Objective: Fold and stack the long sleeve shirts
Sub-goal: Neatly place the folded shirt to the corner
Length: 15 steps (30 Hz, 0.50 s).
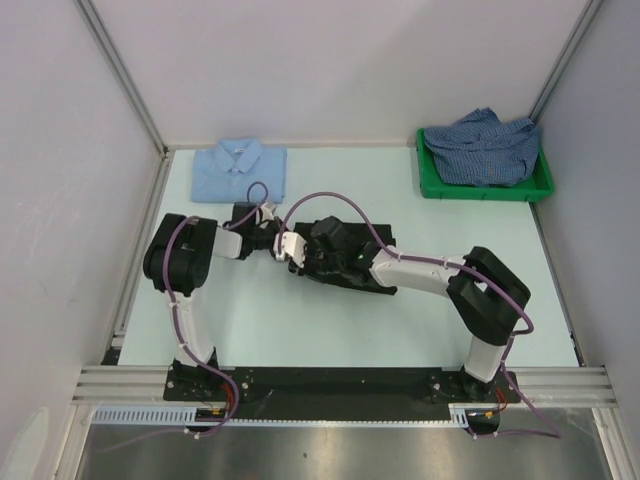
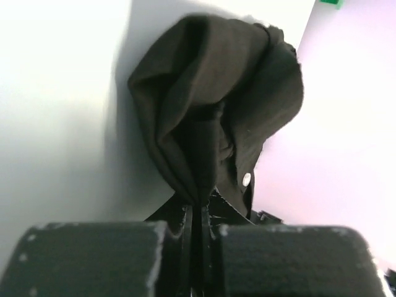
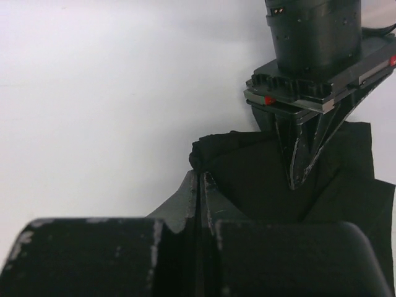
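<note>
The light blue shirt (image 1: pixel 240 172) lies outward of the robot's left gripper, so the gripper should lift, carry the black shirt outward, lower it onto that shirt and release it.
The black long sleeve shirt (image 1: pixel 345 262) lies folded at the middle of the table, with both grippers at its left end. My left gripper (image 2: pixel 201 207) is shut on a fold of it, and the cloth (image 2: pixel 216 111) balloons up beyond the fingertips, showing a pale button (image 2: pixel 247 179). In the right wrist view the left gripper (image 3: pixel 296 180) comes down from above, pinching the shirt (image 3: pixel 247 173). My right gripper (image 3: pixel 201 178) is shut, its tips against the shirt's folded edge; no cloth shows between them. The light blue shirt (image 1: pixel 240 172) lies folded at the back left. The checked shirt (image 1: pixel 485 143) lies crumpled in the bin.
A green plastic bin (image 1: pixel 432 185) stands at the back right corner. Grey walls close the table on the left, back and right. The arms' purple cables (image 1: pixel 330 197) loop over the middle, and both bases sit on the black rail (image 1: pixel 330 385) at the near edge.
</note>
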Available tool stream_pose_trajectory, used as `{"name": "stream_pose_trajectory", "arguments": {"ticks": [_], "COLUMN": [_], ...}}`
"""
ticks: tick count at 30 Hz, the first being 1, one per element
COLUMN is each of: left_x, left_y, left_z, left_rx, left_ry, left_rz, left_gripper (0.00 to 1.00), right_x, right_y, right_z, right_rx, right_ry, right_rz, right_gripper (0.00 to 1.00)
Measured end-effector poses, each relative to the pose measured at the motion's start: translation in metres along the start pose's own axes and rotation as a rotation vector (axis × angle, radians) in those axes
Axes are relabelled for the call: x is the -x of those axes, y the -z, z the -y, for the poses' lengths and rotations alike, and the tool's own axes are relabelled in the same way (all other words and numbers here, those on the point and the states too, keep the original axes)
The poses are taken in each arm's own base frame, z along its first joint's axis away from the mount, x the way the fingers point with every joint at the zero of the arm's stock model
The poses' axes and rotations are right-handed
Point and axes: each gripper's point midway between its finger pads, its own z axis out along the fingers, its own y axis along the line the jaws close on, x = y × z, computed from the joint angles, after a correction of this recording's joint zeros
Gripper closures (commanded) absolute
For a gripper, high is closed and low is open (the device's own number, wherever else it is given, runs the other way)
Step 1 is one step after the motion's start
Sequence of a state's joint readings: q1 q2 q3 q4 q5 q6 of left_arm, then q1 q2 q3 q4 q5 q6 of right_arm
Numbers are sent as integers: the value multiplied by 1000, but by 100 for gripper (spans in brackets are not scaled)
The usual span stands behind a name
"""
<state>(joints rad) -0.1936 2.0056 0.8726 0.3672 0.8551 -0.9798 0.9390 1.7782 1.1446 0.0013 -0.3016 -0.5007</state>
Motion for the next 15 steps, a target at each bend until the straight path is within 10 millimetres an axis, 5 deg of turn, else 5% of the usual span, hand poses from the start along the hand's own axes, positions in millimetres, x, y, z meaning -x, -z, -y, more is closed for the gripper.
{"name": "stream_pose_trajectory", "arguments": {"ticks": [6,12,15], "left_x": [48,110,146], "left_y": [-17,-18,-16], "left_z": [30,84,98], "left_rx": [104,170,214], "left_ry": [-237,-537,-626], "left_rz": [41,160,214], "left_gripper": [100,100,100], "right_x": [-14,-30,-38], "right_y": [27,113,137], "right_z": [31,63,72], "right_rx": [-90,-236,-281], "right_ry": [-103,-172,-192], "right_rz": [-30,-27,-31], "right_gripper": [4,0,0]}}
